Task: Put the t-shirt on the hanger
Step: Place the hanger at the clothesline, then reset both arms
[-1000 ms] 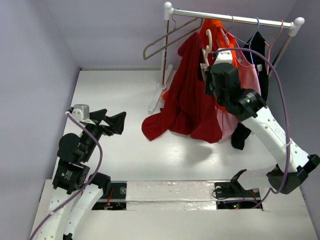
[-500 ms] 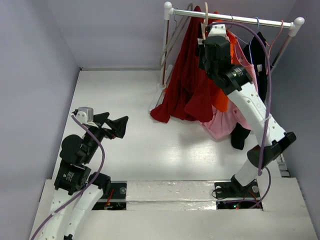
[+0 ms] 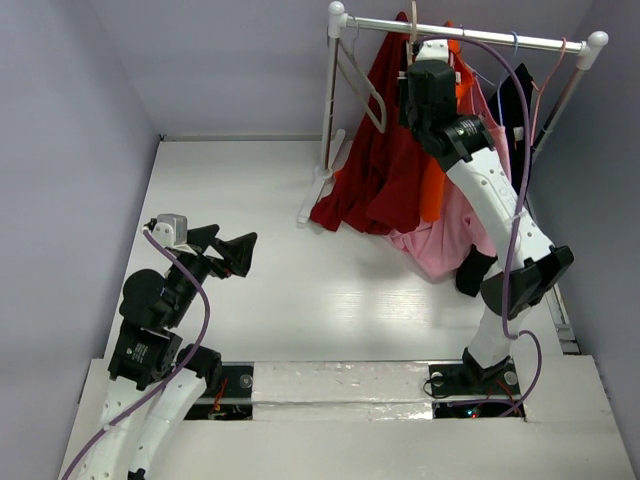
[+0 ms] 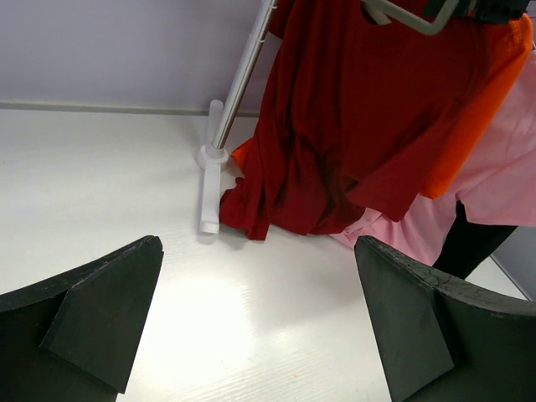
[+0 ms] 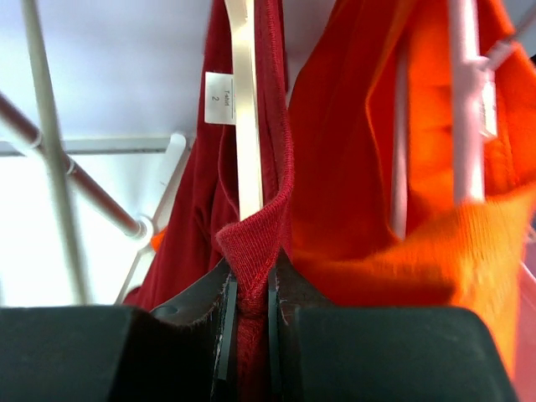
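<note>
The rack's bar [image 3: 413,28] lies beside my right gripper, beneath the cream hanger's hook, so I need to lower slightly, ease the hook onto it and release the t-shirt's collar.
The maroon t-shirt [image 3: 372,165] hangs at the left end of the rack, its hem brushing the table by the rack foot; it also shows in the left wrist view [image 4: 335,126]. My right gripper [image 3: 418,58] is raised to the rail and shut on a fold of the t-shirt's collar [image 5: 251,243]. The cream hanger [image 5: 244,126] runs up inside the neck opening, and its hook [image 3: 411,28] reaches the rail. My left gripper [image 3: 226,250] hovers low over the table at the left. It is open and holds nothing [image 4: 260,293].
The white rack [image 3: 470,37] stands at the back right, its post and foot [image 4: 209,188] beside the t-shirt. An orange shirt [image 3: 432,190], a pink garment [image 3: 450,235], a dark garment [image 3: 515,100] and a thin grey hanger [image 3: 358,78] hang there too.
My right arm has lifted the t-shirt and hanger up and back to the rail, and the shirt's hem has drawn off the table toward the rack foot. My left arm has barely moved.
</note>
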Available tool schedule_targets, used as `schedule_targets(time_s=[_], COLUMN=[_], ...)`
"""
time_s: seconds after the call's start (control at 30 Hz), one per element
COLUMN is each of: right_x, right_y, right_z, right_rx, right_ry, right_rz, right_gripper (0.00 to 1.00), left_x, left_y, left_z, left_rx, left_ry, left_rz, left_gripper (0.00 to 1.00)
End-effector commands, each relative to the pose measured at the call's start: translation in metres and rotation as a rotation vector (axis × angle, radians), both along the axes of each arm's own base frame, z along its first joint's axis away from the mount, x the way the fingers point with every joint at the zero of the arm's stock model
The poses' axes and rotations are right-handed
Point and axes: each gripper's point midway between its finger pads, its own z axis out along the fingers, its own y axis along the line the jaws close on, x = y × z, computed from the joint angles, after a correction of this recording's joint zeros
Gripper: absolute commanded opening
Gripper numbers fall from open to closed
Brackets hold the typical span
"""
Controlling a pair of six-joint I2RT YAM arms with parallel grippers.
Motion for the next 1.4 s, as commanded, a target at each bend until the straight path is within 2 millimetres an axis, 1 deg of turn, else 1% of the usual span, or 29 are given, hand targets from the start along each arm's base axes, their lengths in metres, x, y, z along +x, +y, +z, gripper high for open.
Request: schedule_targets(time_s=[0.0, 0.2, 0.33, 0.4, 0.43, 0.47, 0.5, 0.53, 0.57, 0.6, 0.63, 0.67, 0.7, 0.73, 0.77, 0.83, 0.87, 0.9, 0.93, 0.97, 1.03, 1.07, 1.1, 1.13, 1.17, 1.2, 1.3, 1.33, 1.37], right_x=[0.011, 0.012, 0.009, 0.004, 0.002, 0.001, -0.004, -0.007, -0.011, -0.02, -0.026, -0.032, -0.039, -0.056, -0.063, -0.082, -0.105, -0.114, -0.124, -0.148, -0.169, -0.18, -0.206, -0.221, -0.231, -0.262, -0.293, -0.318, -0.324], right_y=[0.0, 0.003, 0.004, 0.006, 0.007, 0.007, 0.007, 0.007, 0.007, 0.004, 0.002, 0.001, 0.001, -0.005, -0.007, -0.011, -0.019, -0.019, -0.021, -0.028, -0.022, -0.02, -0.024, -0.017, -0.015, -0.017, -0.023, -0.032, -0.035], right_z=[0.022, 0.0, -0.008, -0.003, -0.01, -0.009, -0.003, -0.004, 0.0, 0.013, 0.018, 0.015, 0.018, 0.034, 0.025, 0.029, 0.049, 0.036, 0.038, 0.053, 0.045, 0.048, 0.061, 0.061, 0.049, 0.06, 0.044, 0.05, 0.036], right_rx=[0.066, 0.067, 0.071, 0.094, 0.099, 0.107, 0.121, 0.132, 0.142, 0.162, 0.183, 0.189, 0.213, 0.238, 0.243, 0.282, 0.313, 0.315, 0.336, 0.362, 0.4, 0.415, 0.441, 0.455, 0.458, 0.477, 0.508, 0.522, 0.518], right_ry=[-0.097, -0.065, -0.051, -0.067, -0.057, -0.063, -0.075, -0.072, -0.08, -0.104, -0.114, -0.105, -0.112, -0.146, -0.131, -0.148, -0.205, -0.184, -0.195, -0.241, -0.226, -0.24, -0.29, -0.294, -0.283, -0.334, -0.349, -0.404, -0.388], right_rz=[0.007, 0.012, 0.02, 0.042, 0.048, 0.051, 0.061, 0.064, 0.069, 0.078, 0.078, 0.083, 0.093, 0.104, 0.11, 0.129, 0.148, 0.167, 0.18, 0.207, 0.279, 0.322, 0.369, 0.446, 0.482, 0.56, 0.605, 0.63, 0.627], right_gripper=[0.0, 0.0, 0.0, 0.0, 0.06, 0.27, 0.38, 0.58, 0.66, 0.75, 0.92, 1.0, 1.0, 1.0, 1.0, 1.0, 1.0, 1.0, 1.0, 1.0, 1.0, 1.0, 1.0, 1.0, 1.0, 1.0, 1.0, 1.0, 1.0], left_x=[0.0, 0.0, 0.0, 0.001, 0.0, 0.0, 0.0, 0.0, 0.0, 0.0, 0.001, 0.001, 0.002, 0.002, 0.002, 0.003, 0.003, 0.003, 0.004, 0.004, 0.006, 0.006, 0.006, 0.006, 0.006, 0.006, 0.003, 0.002, 0.002], left_y=[-0.001, 0.001, 0.001, 0.001, 0.001, 0.001, 0.001, 0.002, 0.001, 0.002, 0.004, 0.005, 0.005, 0.006, 0.006, 0.007, 0.007, 0.008, 0.008, 0.008, 0.008, 0.008, 0.008, 0.01, 0.011, 0.013, 0.016, 0.016, 0.016], left_z=[0.01, 0.01, 0.01, 0.01, 0.01, 0.01, 0.01, 0.011, 0.01, 0.009, 0.01, 0.01, 0.01, 0.01, 0.01, 0.009, 0.01, 0.01, 0.009, 0.009, 0.009, 0.009, 0.009, 0.009, 0.01, 0.012, 0.02, 0.021, 0.021], left_rx=[-0.002, -0.004, -0.002, -0.003, -0.003, -0.004, -0.004, -0.006, -0.004, -0.003, -0.006, -0.006, -0.007, -0.007, -0.008, -0.006, -0.008, -0.009, -0.008, -0.007, -0.005, -0.006, -0.006, -0.007, -0.009, -0.014, -0.027, -0.027, -0.026], left_ry=[-0.046, -0.047, -0.046, -0.044, -0.046, -0.047, -0.047, -0.048, -0.047, -0.044, -0.046, -0.046, -0.044, -0.044, -0.045, -0.043, -0.044, -0.045, -0.041, -0.043, -0.041, -0.043, -0.044, -0.044, -0.047, -0.054, -0.094, -0.102, -0.109], left_rz=[-0.01, -0.002, -0.001, -0.001, -0.002, 0.001, 0.001, 0.002, 0.002, 0.007, 0.017, 0.019, 0.023, 0.025, 0.028, 0.034, 0.036, 0.039, 0.042, 0.04, 0.044, 0.039, 0.042, 0.054, 0.06, 0.072, 0.079, 0.079, 0.08], left_gripper=[0.99, 0.99, 0.99, 0.99, 0.99, 0.99, 0.99, 0.99, 0.99, 0.99, 0.99, 0.99, 0.99, 0.99, 0.99, 0.99, 0.99, 0.99, 0.99, 0.99, 0.99, 0.99, 0.99, 0.99, 0.99, 0.99, 0.99, 0.99, 0.99])
